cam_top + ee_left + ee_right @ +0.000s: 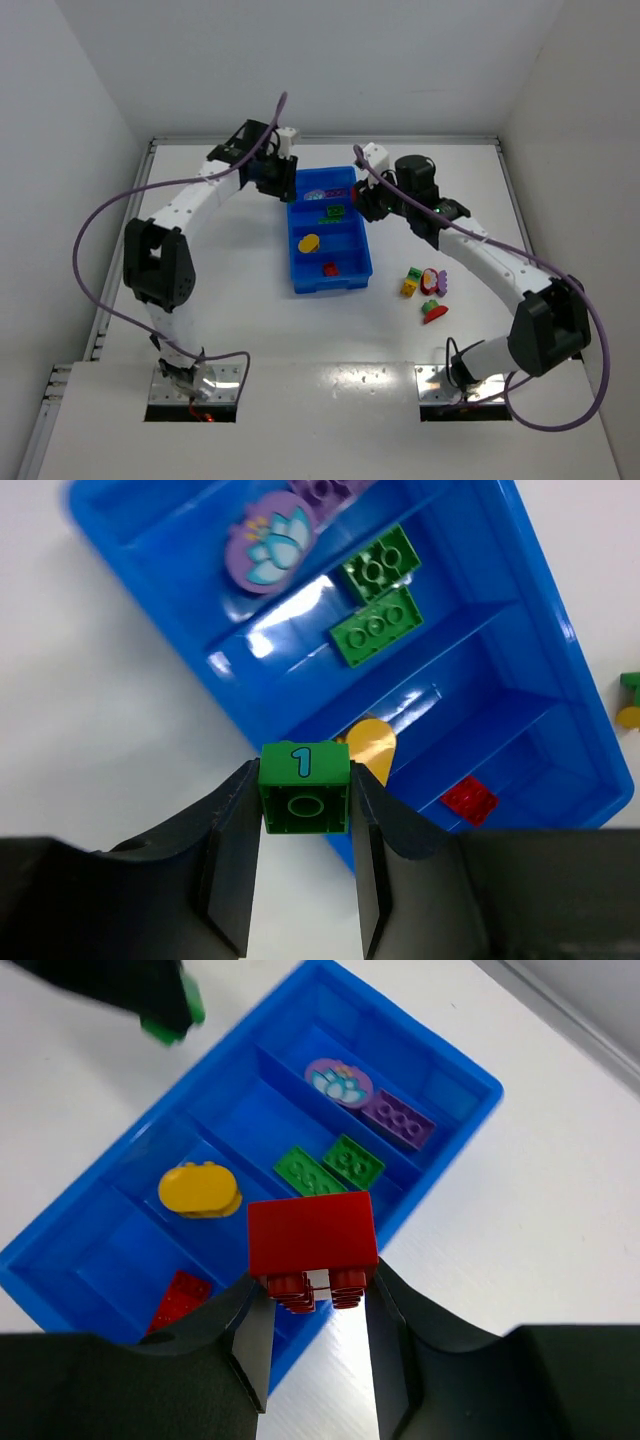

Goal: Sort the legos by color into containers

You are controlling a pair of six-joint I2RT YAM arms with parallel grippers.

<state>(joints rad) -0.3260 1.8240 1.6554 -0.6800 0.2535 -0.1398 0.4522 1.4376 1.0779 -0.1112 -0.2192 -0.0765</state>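
Observation:
My left gripper lowers its brick toward the right in the top view next, since the blue tray's bare bottom beside the green bricks lies below on that side.
The blue tray (356, 245) has four compartments in a row. They hold a purple flower disc (270, 545) and a purple brick (398, 1120), two green bricks (376, 625), a yellow piece (200, 1190) and a red plate (470, 800). My left gripper (305, 780) is shut on a green brick marked "1" (305, 802), above the tray's left rim at its far end (280, 175). My right gripper (312, 1280) is shut on a red brick (312, 1232), above the tray's right rim (365, 205).
Several loose pieces lie on the table right of the tray: a yellow and green one (411, 281), a red, purple and yellow cluster (434, 281), a green one (429, 306) and a red one (436, 316). White walls close in the table on three sides.

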